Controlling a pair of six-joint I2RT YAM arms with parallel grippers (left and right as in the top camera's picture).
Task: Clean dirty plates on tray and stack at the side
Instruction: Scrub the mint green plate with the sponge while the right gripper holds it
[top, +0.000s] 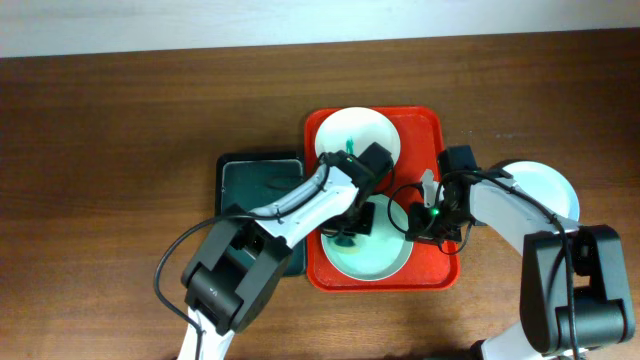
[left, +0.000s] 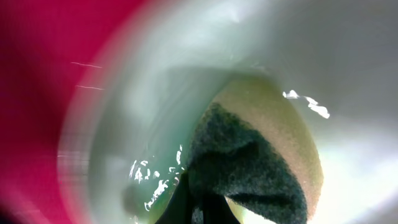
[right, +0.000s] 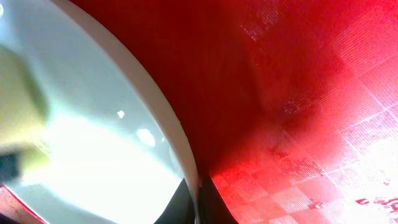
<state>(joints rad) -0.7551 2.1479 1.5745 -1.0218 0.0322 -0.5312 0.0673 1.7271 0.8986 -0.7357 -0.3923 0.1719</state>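
Observation:
Next, my left gripper should lift the sponge (left: 249, 162) off the mint plate, cross, lower and release it, with the black tray's bare bottom to its left in the overhead view.
The red tray (top: 425, 130) holds a white plate (top: 385, 130) with a teal smear at the back and a pale mint plate (top: 385, 258) at the front. My left gripper (top: 352, 222) is shut on a green sponge (left: 249, 162) and presses it onto the mint plate (left: 143, 118). My right gripper (top: 418, 218) is shut on that plate's right rim (right: 168, 124), over the tray floor (right: 298, 106). A third pale plate (top: 545, 185) lies on the table right of the tray.
A smaller black tray (top: 255, 185) sits on the wooden table left of the red tray, partly under my left arm. Both arms reach in above the front half of the red tray.

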